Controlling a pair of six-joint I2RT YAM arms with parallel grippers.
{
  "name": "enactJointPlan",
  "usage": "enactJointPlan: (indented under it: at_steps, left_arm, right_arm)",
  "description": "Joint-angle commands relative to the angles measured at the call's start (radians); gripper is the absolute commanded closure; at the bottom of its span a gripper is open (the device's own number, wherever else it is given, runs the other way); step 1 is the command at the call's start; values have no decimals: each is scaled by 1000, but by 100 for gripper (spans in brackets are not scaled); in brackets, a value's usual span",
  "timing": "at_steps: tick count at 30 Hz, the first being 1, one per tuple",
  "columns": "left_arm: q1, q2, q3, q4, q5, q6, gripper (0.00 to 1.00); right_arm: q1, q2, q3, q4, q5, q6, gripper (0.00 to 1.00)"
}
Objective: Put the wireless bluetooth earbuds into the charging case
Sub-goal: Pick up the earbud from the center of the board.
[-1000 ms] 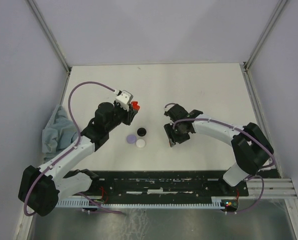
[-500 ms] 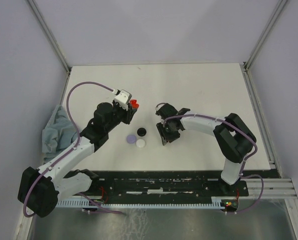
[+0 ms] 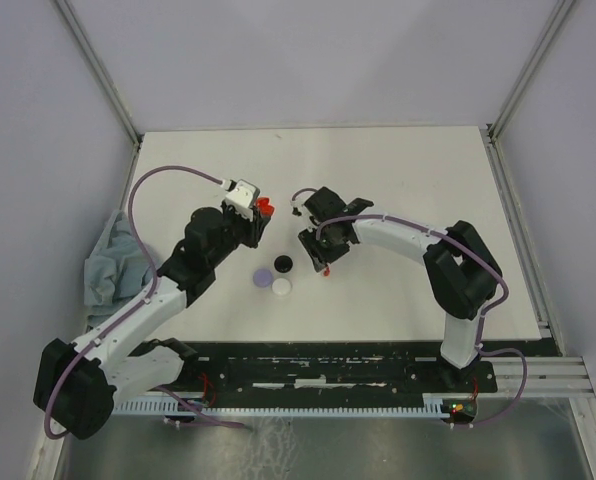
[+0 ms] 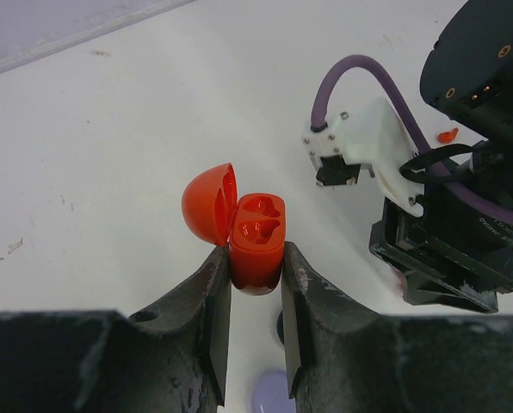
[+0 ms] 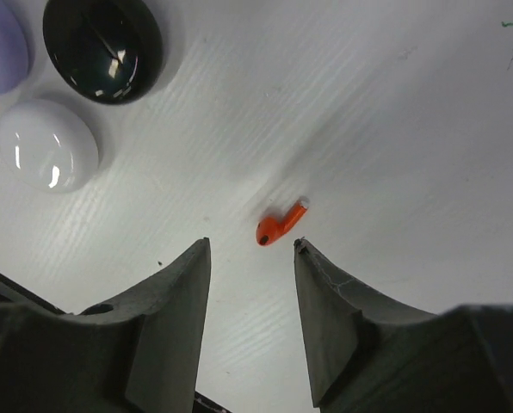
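Note:
I need to lower my right gripper with a turn next, so that its open fingers come around the red earbud's rounded head [image 3: 326, 272] [image 5: 268, 231]. The earbud lies on the tabletop below the open fingers.
My left gripper [image 4: 255, 258] is shut on a red charging case [image 4: 256, 245], held above the table with its lid hinged open to the left. Two hollows show inside it. In the top view the case [image 3: 267, 208] is at the left gripper's tip. A small red earbud [image 5: 279, 226] lies on the white table just ahead of my right gripper [image 5: 252, 245], which is open and empty with its fingertips either side of it. In the top view the right gripper [image 3: 314, 252] is just right of the round discs. Another red earbud [image 4: 448, 135] lies beyond the right arm.
Three round discs lie close together: black [image 3: 283, 263], lavender [image 3: 262, 277] and white [image 3: 280, 287]. In the right wrist view the black disc [image 5: 101, 47] and white disc [image 5: 48, 144] are at upper left. A grey-blue cloth [image 3: 113, 262] lies at the table's left edge.
My right arm has swung left across the table, bringing its open gripper close to the discs and the left gripper. The left gripper with the red case has edged slightly back and left.

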Motion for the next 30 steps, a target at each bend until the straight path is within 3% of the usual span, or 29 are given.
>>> enactJointPlan:
  at_steps: [1,7,16,30]
  left_arm:
    - [4,-40,-7,74,-32,2,97]
    - [6,-60,-16,84,-53,2,97]
    - [12,-92,-31,98,-92,5,97]
    - [19,-98,-37,107,-89,-3,97]
  right_arm:
    - [5,-22,46,-121,-24,-324,47]
    - [5,54,130,-228,-111,-560,39]
    - [5,140,184,-222,-217,-714,33]
    - [5,191,173,-345,-132,-685,38]
